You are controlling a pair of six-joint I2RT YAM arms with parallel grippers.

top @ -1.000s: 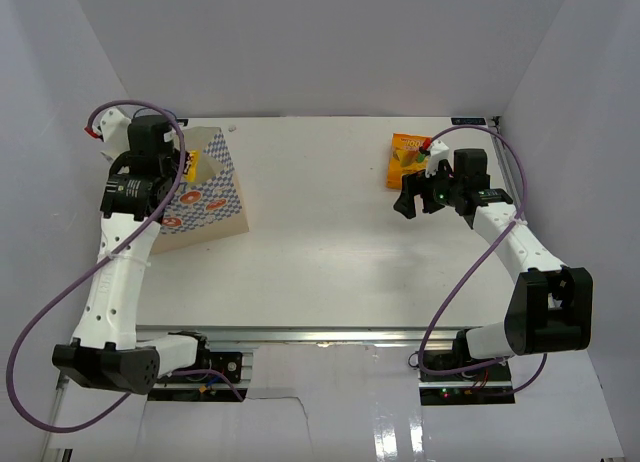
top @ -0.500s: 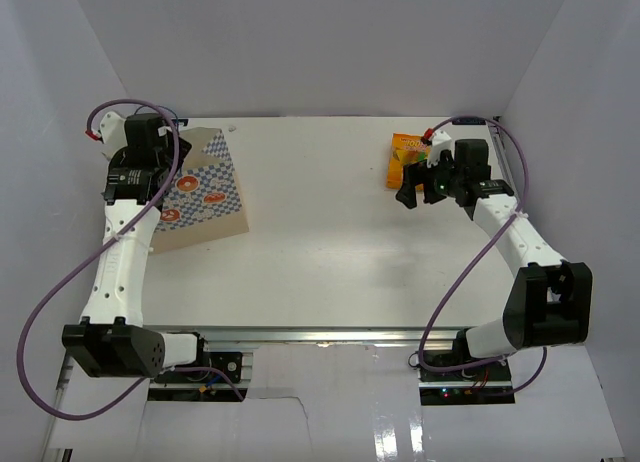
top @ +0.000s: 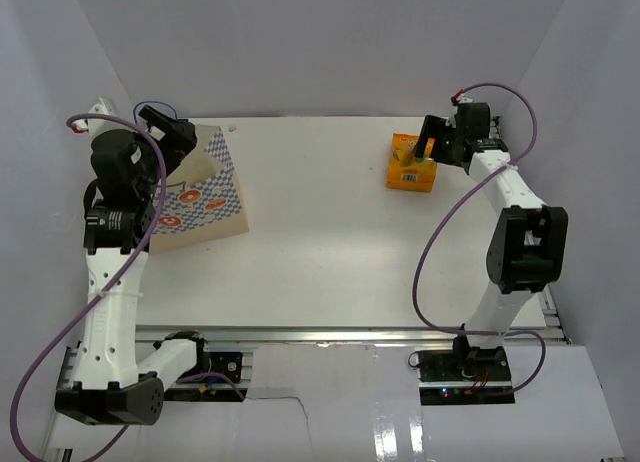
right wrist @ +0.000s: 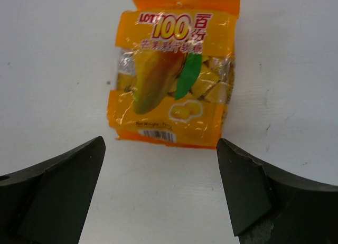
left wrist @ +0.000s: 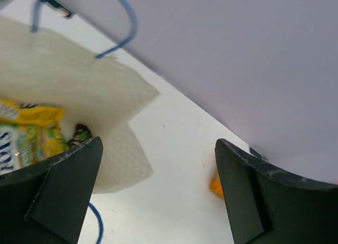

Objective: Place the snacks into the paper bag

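The orange pouch, the only snack outside the bag (top: 210, 194), gets my right gripper next, which moves down with its fingers around the pouch's side edge nearest the arm (top: 433, 169).
The paper bag (top: 210, 194) stands at the table's back left, blue-checked with orange-red prints. My left gripper (top: 172, 130) hovers open above its mouth, holding nothing. In the left wrist view the bag's tan inside (left wrist: 63, 91) holds a green-yellow pouch (left wrist: 26, 141) and a small dark wrapped piece (left wrist: 80, 132), with the blue cord handle (left wrist: 127, 27) above them. The orange pouch (top: 412, 162) lies flat at the back right. My right gripper (top: 432, 147) is open just beside it. From the right wrist the orange pouch (right wrist: 177, 75) lies just ahead of the open gripper (right wrist: 160, 143), untouched.
White walls close in the table at the back and on both sides. The right arm reaches close to the back right corner. In the left wrist view a corner of the orange pouch (left wrist: 216, 185) shows far across the bare table (left wrist: 169, 165).
My left gripper has opened and drawn up and back from the bag's mouth, leaving the yellow pouch inside. The right arm has swung toward the back right, over the orange pouch.
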